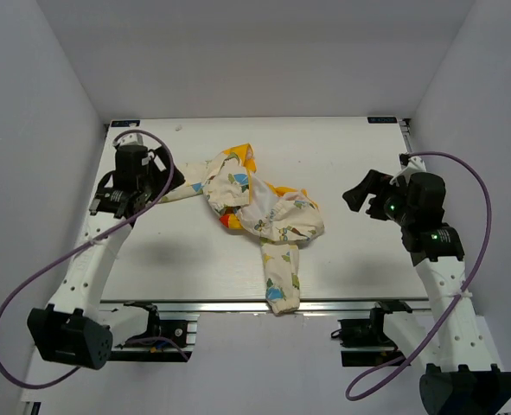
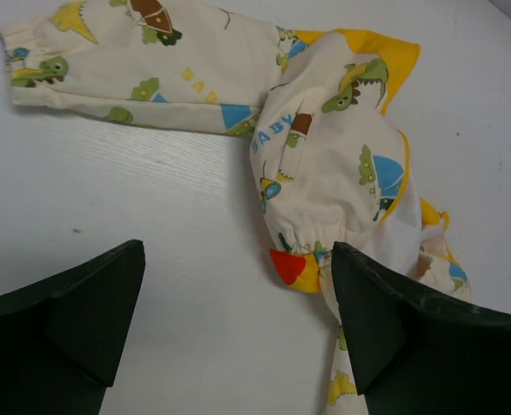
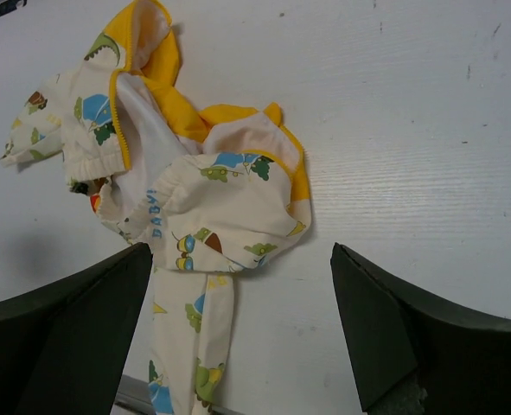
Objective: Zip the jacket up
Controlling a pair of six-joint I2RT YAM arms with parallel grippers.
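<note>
The left gripper should next move outward, to the right in the top view, and then go down onto the yellow lining (image 1: 245,155) (image 2: 392,57) at the jacket's far end.
The jacket (image 1: 259,207) lies crumpled mid-table, cream with cartoon prints and yellow lining showing. One sleeve stretches left toward my left gripper (image 1: 167,175); the other hangs over the near table edge. The zipper is not clearly visible in the bunched fabric. In the left wrist view the jacket (image 2: 324,164) lies ahead of my open, empty left gripper (image 2: 238,294), whose right finger (image 2: 385,320) overlaps the fabric in view. In the right wrist view the jacket (image 3: 212,199) lies ahead and left of my open, empty right gripper (image 3: 242,294). In the top view the right gripper (image 1: 356,194) hovers right of the jacket.
The white table (image 1: 350,259) sits inside white walls on the left, right and back. An aluminium rail (image 1: 238,304) runs along the near edge, with the arm bases below it. Purple cables loop from both arms.
</note>
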